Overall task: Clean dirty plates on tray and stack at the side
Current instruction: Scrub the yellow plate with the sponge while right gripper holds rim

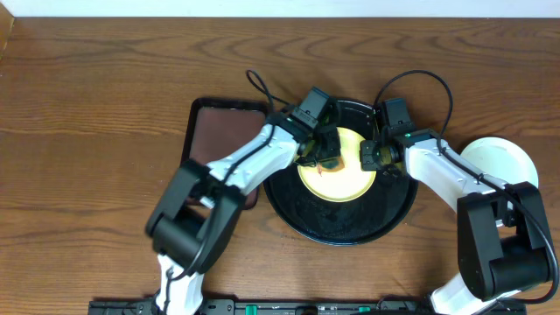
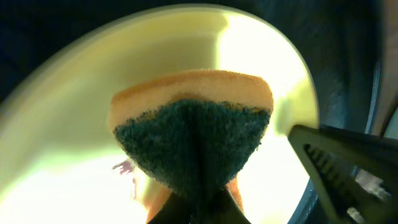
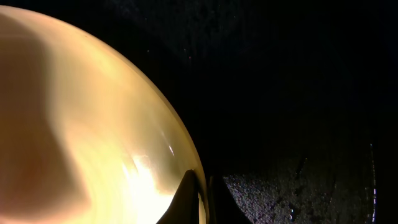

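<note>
Next, my left gripper wipes on across the plate, since a reddish smear (image 1: 322, 171) shows beside the sponge.
A pale yellow plate (image 1: 343, 179) lies on the round black tray (image 1: 337, 223). It has a small reddish smear (image 1: 322, 171), which also shows in the left wrist view (image 2: 124, 167). My left gripper (image 1: 322, 156) is shut on an orange sponge with a dark green scouring face (image 2: 193, 134), held down over the plate (image 2: 56, 124). My right gripper (image 1: 372, 158) is shut on the plate's right rim (image 3: 200, 193), one finger on each side. A pale plate (image 1: 503, 162) sits on the bare wood at the right, partly under my right arm; I cannot tell if it is a stack.
A smaller rectangular brown tray with a black rim (image 1: 219, 140) lies just left of the round tray, partly under my left arm. Cables loop above both wrists. The black tray's wet surface (image 3: 298, 93) fills the right wrist view beside the plate.
</note>
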### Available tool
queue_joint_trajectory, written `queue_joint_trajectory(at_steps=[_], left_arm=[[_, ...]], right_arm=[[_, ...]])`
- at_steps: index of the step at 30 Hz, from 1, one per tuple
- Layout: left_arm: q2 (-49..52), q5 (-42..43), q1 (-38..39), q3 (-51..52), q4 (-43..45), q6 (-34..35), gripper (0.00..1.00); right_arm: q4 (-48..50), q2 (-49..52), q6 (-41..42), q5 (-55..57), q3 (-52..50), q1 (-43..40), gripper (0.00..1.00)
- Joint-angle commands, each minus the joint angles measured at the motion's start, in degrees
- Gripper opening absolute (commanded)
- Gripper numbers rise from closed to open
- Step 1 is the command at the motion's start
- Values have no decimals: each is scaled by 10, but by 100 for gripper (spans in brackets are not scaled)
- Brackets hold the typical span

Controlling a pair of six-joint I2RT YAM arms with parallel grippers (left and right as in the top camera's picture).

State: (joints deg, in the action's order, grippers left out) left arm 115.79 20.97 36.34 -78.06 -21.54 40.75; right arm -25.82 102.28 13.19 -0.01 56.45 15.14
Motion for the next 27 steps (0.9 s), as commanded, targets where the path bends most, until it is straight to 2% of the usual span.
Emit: queue_joint_trajectory(at_steps=[1,5,7,12,16,20,27], left_arm=[[33,60,-1,-6,13,16,7],[49,28,-19,-6,-34,16,7],[49,-25,-28,-6,-70,8,7],[49,-170,-42,-7,-145,-71,7],[49,-258,-42,-16,-182,-82,7],[49,-281,-41,-49,-215,-82,7],[37,-281,-48,-185,-321,-82,8]], right_arm=[[-11,42,11,10,-22,7,1],[-16,42,11,10,-22,7,1],[-16,42,11,10,-22,7,1],[-18,42,11,10,-22,7,1],[-21,42,11,10,-22,7,1],[-28,42,11,10,-22,7,1],[-38,42,11,11,-22,7,1]])
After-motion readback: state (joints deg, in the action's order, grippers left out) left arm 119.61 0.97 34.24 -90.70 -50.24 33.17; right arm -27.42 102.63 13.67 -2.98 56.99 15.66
